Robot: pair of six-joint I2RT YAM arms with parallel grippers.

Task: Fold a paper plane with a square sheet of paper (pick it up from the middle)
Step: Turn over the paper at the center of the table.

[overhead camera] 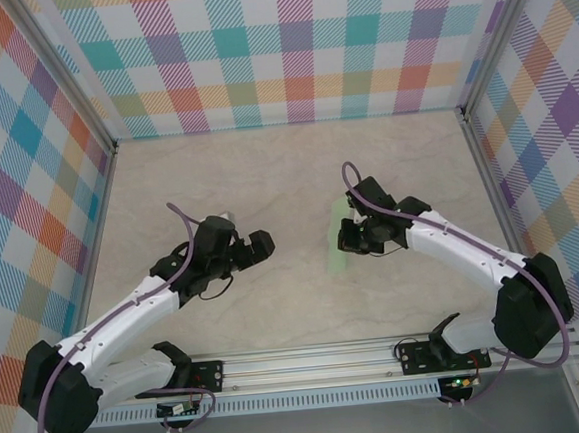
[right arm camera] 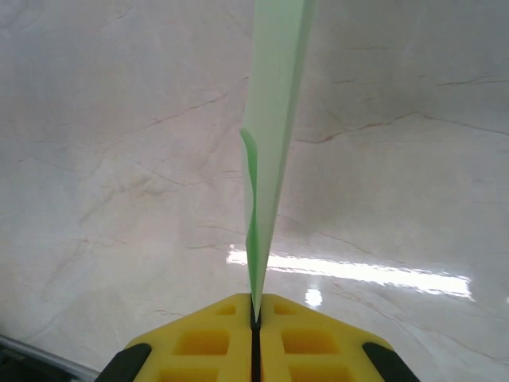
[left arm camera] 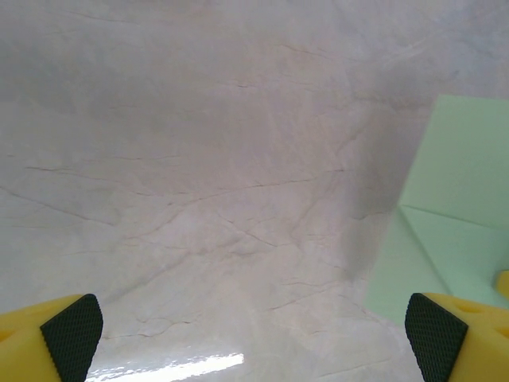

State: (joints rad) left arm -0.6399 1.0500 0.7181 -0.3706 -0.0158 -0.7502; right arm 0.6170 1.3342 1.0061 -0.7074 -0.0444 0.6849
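Observation:
I will next turn my right gripper with the folded sheet over the tabletop below it and release the paper, since my open left gripper is out of the way.
The square sheet of paper [overhead camera: 339, 245] is pale green and folded into a narrow, slim shape. It hangs above the table's middle right. My right gripper [overhead camera: 350, 237] is shut on one end of it. In the right wrist view the paper [right arm camera: 274, 119] stands edge-on, running away from the closed yellow jaws of my right gripper [right arm camera: 256, 314]. My left gripper [overhead camera: 263, 244] is open, to the left of the paper and apart from it. In the left wrist view its black pads [left arm camera: 71, 334] stand wide with only bare table between them, and the creased paper [left arm camera: 457, 223] lies at the right edge.
The marble-patterned table [overhead camera: 266, 168] is walled by plaid panels [overhead camera: 286, 46] at the back and on both sides. An aluminium rail [overhead camera: 311, 360] carrying both arm bases runs along the near edge.

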